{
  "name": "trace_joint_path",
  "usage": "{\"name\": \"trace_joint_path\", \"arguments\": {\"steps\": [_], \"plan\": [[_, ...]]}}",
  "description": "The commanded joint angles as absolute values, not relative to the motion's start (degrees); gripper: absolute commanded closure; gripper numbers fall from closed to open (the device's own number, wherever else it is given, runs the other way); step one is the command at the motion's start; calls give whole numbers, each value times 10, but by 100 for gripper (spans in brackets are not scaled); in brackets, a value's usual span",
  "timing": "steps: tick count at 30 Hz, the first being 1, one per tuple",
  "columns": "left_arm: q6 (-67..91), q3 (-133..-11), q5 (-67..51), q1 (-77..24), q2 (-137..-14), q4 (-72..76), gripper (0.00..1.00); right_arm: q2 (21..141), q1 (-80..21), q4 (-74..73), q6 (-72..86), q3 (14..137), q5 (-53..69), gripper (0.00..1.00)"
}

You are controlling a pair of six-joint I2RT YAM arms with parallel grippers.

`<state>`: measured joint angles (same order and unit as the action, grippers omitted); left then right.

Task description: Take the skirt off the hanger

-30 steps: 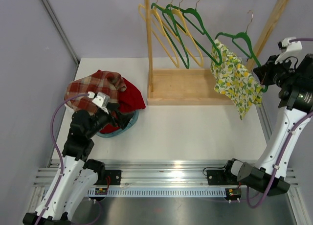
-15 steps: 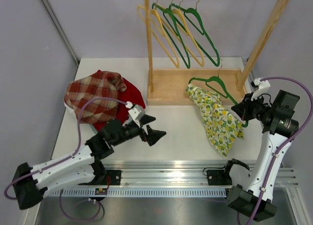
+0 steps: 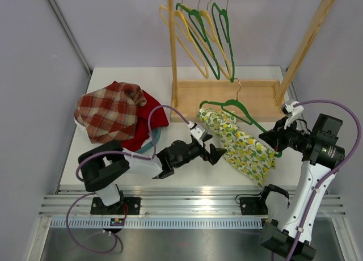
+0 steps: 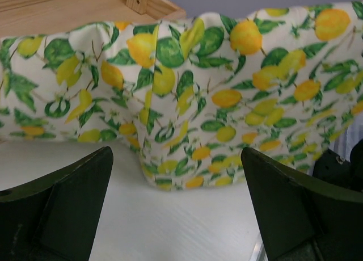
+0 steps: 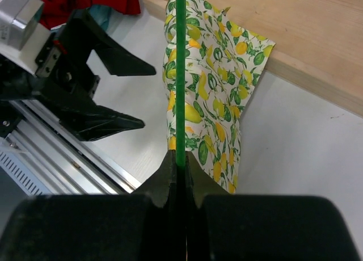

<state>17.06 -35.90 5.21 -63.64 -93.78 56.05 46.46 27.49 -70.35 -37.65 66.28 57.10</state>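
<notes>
The rack bar's empty part is above and outward of the right gripper, so the right gripper will next move up and outward, hook the hanger over that part of the bar and let it go.
The lemon-print skirt hangs on a green hanger in the air above the white table in front of the rack. My right gripper is shut on the hanger's bar, holding it low over the table. My left gripper is open, its fingers spread just short of the skirt's near edge, not touching it. In the right wrist view the skirt drapes from the hanger beside the left gripper.
A wooden rack with several green and yellow hangers stands at the back. A plaid and red clothes pile sits on a blue basket at the left. The metal rail runs along the near table edge.
My right gripper has brought the hanger and skirt leftward and toward the front, above the table. My left arm has reached far right, from the clothes pile to the skirt's edge, its gripper open.
</notes>
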Motion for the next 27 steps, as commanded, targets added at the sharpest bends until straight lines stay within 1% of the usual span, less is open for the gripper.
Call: {"name": "trace_joint_path", "arguments": {"steps": [1, 3, 6, 7, 8, 9, 10, 11, 12, 13, 14, 18, 20, 23, 24, 26, 27], "plan": [[182, -402, 100, -642, -981, 738, 3, 456, 274, -734, -417, 679, 632, 100], [185, -423, 108, -642, -1005, 740, 5, 453, 274, -739, -418, 680, 637, 100], [179, -449, 114, -642, -1027, 724, 15, 448, 275, -743, -418, 682, 639, 100], [177, -453, 110, -642, -1031, 720, 20, 447, 275, -742, -416, 683, 639, 100], [177, -455, 107, -642, -1034, 719, 32, 446, 275, -740, -413, 684, 637, 100], [177, -456, 103, -642, -1039, 719, 40, 445, 275, -737, -407, 684, 630, 100], [177, -454, 97, -642, -1039, 722, 54, 443, 275, -728, -396, 683, 627, 100], [178, -453, 94, -642, -1039, 722, 75, 442, 274, -723, -389, 683, 621, 100], [181, -446, 91, -642, -1034, 723, 88, 440, 275, -704, -368, 679, 607, 100], [182, -441, 88, -642, -1028, 722, 99, 439, 275, -694, -357, 677, 599, 100], [182, -438, 85, -642, -1021, 720, 100, 435, 275, -687, -350, 672, 584, 100], [167, -422, 55, -642, -967, 673, 100, 429, 275, -642, -313, 657, 552, 100], [161, -418, 30, -642, -916, 644, 100, 427, 275, -619, -298, 643, 514, 100], [152, -431, -16, -642, -829, 551, 100, 421, 275, -563, -276, 615, 446, 100], [147, -438, -38, -642, -808, 494, 100, 420, 275, -539, -270, 608, 433, 100], [134, -457, -54, -642, -746, 436, 100, 424, 275, -523, -265, 598, 407, 100], [126, -463, -66, -642, -724, 383, 100, 425, 275, -510, -258, 595, 403, 100]]}}
